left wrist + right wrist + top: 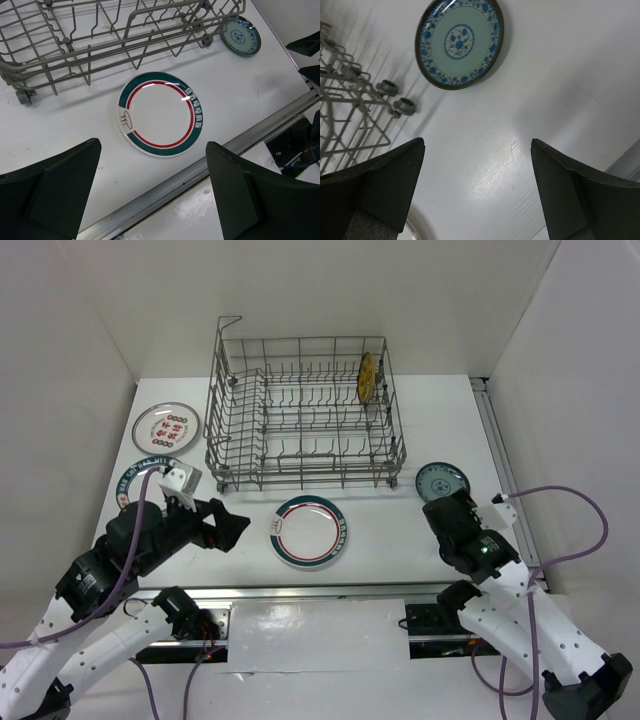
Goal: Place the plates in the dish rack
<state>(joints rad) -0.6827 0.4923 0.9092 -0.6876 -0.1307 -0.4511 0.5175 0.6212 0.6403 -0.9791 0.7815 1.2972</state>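
Note:
I will move my right gripper outward and down onto the rim of the teal plate [441, 481], on the side opposite the rack, where the tabletop is clear.
The grey wire dish rack [302, 466] stands at the back centre, with a small yellow-brown plate [367, 377] upright at its far right. A white plate with a green rim and red ring [309, 531] lies flat in front of the rack; it also shows in the left wrist view [157, 114]. My left gripper [238, 528] is open and empty, just left of it [153, 144]. A small teal plate [441, 481] lies to the right of the rack. My right gripper [442, 508] is open and empty, just short of it [477, 142]; the plate [459, 42] lies ahead of the fingers.
A white plate with red marks [166, 426] lies at the far left. Another green-rimmed plate [133, 476] lies below it, partly hidden by my left arm. A metal rail [330, 590] runs along the table's near edge. White walls enclose the table. The rack's feet [395, 97] are left of my right gripper.

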